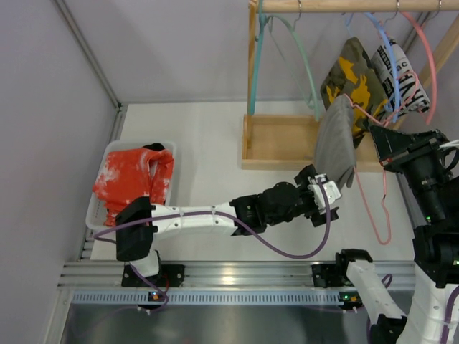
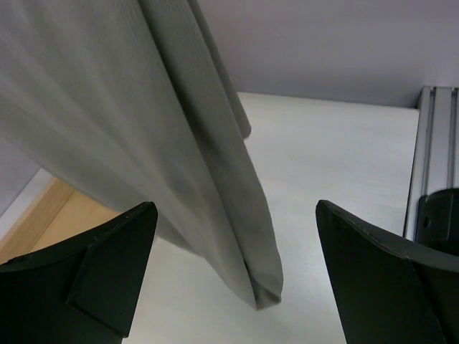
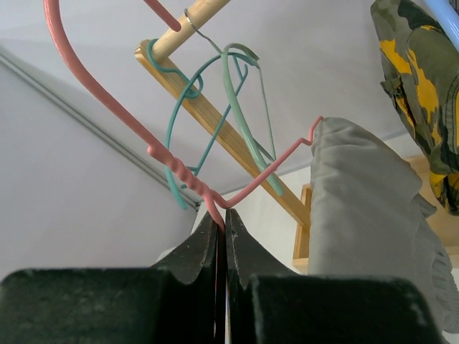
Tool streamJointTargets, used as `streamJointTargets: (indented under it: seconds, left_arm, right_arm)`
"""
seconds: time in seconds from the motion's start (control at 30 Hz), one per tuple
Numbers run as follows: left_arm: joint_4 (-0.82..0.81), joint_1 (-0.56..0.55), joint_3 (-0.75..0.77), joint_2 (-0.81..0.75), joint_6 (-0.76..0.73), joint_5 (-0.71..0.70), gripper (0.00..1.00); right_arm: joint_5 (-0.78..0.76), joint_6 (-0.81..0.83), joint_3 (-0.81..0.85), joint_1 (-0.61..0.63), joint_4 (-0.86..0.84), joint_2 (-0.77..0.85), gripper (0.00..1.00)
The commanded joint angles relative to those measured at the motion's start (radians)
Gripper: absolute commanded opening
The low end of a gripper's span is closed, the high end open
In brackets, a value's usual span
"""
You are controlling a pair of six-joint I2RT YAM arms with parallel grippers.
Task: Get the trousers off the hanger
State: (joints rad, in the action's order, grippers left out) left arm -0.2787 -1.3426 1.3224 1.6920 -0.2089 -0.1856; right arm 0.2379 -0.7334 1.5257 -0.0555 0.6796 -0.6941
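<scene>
My left gripper should move outward gently next and close its fingers on the grey trousers' lower fold (image 1: 342, 170) (image 2: 237, 247). The fold hangs outward of it, between its open fingers.
The grey trousers (image 1: 336, 140) hang over one arm of a pink wire hanger (image 1: 378, 215). My right gripper (image 1: 376, 134) is shut on that hanger; in the right wrist view its jaws (image 3: 221, 217) pinch the pink wire (image 3: 165, 161) just below the twisted neck, with the grey trousers (image 3: 366, 236) draped to the right. My left gripper (image 1: 324, 192) is open below the hem. In the left wrist view the grey trousers (image 2: 179, 143) hang between the spread fingers (image 2: 107, 272), untouched. The camouflage trousers (image 1: 351, 79) hang on a blue hanger (image 1: 389, 57) behind.
A wooden rack with a base tray (image 1: 280, 147) and top rod (image 1: 344, 6) carries teal hangers (image 1: 305, 64) and a black-and-white garment (image 1: 405, 79). A white basket (image 1: 100, 193) at the left holds a red-orange and white garment (image 1: 133, 175). Metal rails run along the table edges.
</scene>
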Motion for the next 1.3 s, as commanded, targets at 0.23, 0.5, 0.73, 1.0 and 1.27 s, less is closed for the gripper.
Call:
streamJointTargets:
  seconds: [0.23, 0.5, 0.73, 1.0, 1.27]
  left_arm:
    - [-0.128, -0.004, 0.077, 0.055, -0.04, -0.127, 0.89]
    - [-0.129, 0.045, -0.006, 0.02, -0.076, -0.159, 0.59]
    - [-0.129, 0.089, 0.015, 0.017, -0.084, -0.169, 0.37]
    - [-0.122, 0.1, 0.032, -0.038, -0.069, -0.187, 0.0]
    - [0.018, 0.088, 0.041, -0.21, -0.073, -0.104, 0.0]
  right_arm:
    - [0.044, -0.009, 0.042, -0.015, -0.19, 0.027, 0.0]
    - [0.112, -0.046, 0.028, -0.015, -0.216, 0.033, 0.0]
    - [0.133, -0.046, 0.01, -0.015, -0.215, 0.039, 0.0]
    - [0.12, -0.023, -0.033, -0.015, -0.207, 0.051, 0.0]
    - [0.081, 0.048, -0.156, -0.015, -0.178, 0.091, 0.0]
